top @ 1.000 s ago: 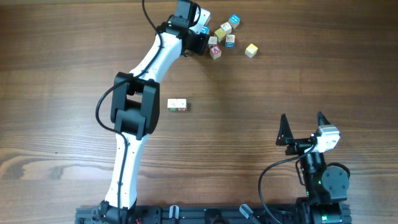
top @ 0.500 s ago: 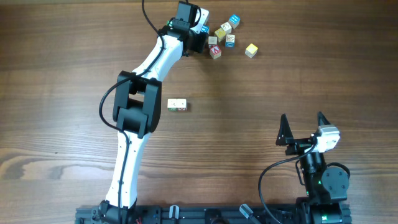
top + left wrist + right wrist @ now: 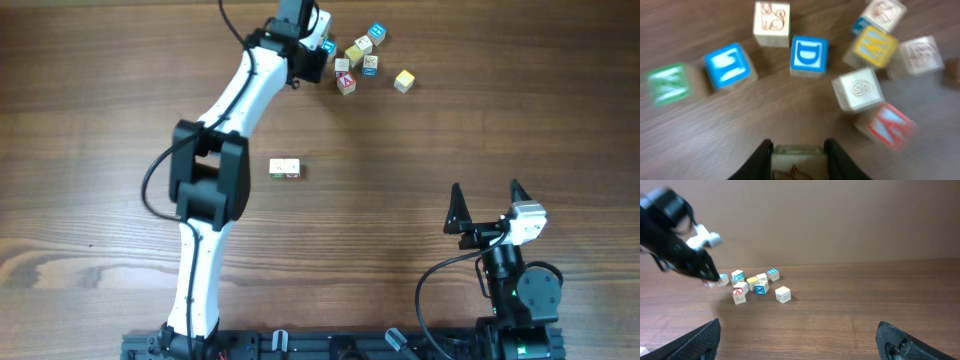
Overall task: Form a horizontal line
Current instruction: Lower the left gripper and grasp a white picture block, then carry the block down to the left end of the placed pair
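The robot's left gripper will next swing back and to the left in the overhead view to the bare tabletop by the row's end [image 3: 259,168], then lower and release the cube.
The horizontal line [image 3: 286,169] is a short row of two pale cubes, edge to edge, mid-table. My left gripper [image 3: 318,58] reaches to the near left edge of the scattered cubes. In the left wrist view its fingers [image 3: 762,152] press both sides of a pale cube with a green top edge [image 3: 799,156]. Ahead lie a blue "D" cube [image 3: 809,53], another blue cube [image 3: 727,64], a green one [image 3: 667,84], a yellow one [image 3: 875,45] and a red-marked one [image 3: 890,125]. My right gripper [image 3: 486,200] stands wide open at the lower right, nothing between its jaws.
Loose cubes cluster at the far middle: a red "A" cube [image 3: 346,84], a blue one [image 3: 376,33] and a yellowish one [image 3: 403,81] a little apart on the right. The right wrist view shows the same cluster [image 3: 752,286] far ahead.
The left arm has shifted slightly up and left at the cluster, and its jaws have narrowed onto the green-edged cube. The right arm has not moved.
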{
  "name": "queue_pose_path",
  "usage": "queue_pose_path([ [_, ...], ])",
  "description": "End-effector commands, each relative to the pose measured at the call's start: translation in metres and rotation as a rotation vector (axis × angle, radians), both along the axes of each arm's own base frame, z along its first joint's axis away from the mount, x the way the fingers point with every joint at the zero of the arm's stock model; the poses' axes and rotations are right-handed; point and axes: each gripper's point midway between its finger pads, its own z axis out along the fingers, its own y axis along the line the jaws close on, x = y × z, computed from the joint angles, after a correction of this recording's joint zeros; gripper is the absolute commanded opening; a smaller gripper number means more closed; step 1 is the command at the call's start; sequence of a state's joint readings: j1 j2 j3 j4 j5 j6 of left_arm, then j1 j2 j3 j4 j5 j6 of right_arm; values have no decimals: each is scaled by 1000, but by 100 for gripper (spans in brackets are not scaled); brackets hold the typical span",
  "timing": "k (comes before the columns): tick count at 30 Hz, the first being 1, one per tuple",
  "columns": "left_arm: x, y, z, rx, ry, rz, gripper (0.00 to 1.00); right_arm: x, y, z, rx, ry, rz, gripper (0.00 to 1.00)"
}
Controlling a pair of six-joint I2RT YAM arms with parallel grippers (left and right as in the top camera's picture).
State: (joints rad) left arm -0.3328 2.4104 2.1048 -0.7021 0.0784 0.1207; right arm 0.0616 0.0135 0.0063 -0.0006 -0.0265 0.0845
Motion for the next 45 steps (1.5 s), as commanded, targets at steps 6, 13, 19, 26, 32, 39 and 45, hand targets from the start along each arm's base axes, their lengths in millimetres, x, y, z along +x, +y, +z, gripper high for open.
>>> queue_pose_path([
  [6, -96, 70, 233, -166, -110, 240, 17, 0, 2, 1, -6, -5, 14, 100],
  [13, -172, 128, 231, -129, 112, 438, 15, 0, 2, 1, -6, -5, 14, 100],
  [19, -198, 155, 126, 26, 343, 645, 14, 0, 2, 1, -5, -5, 14, 100],
  [26, -203, 156, 24, 18, 378, 696, 15, 0, 2, 1, -5, -5, 14, 100],
  [32, -194, 159, -19, -5, 283, 697, 14, 0, 2, 1, -6, -5, 14, 100],
  [39, -198, 160, -42, 4, 249, 650, 15, 0, 2, 1, -6, -5, 14, 100],
  [45, -196, 159, -50, 13, 216, 599, 18, 0, 2, 1, -6, -4, 14, 100],
])
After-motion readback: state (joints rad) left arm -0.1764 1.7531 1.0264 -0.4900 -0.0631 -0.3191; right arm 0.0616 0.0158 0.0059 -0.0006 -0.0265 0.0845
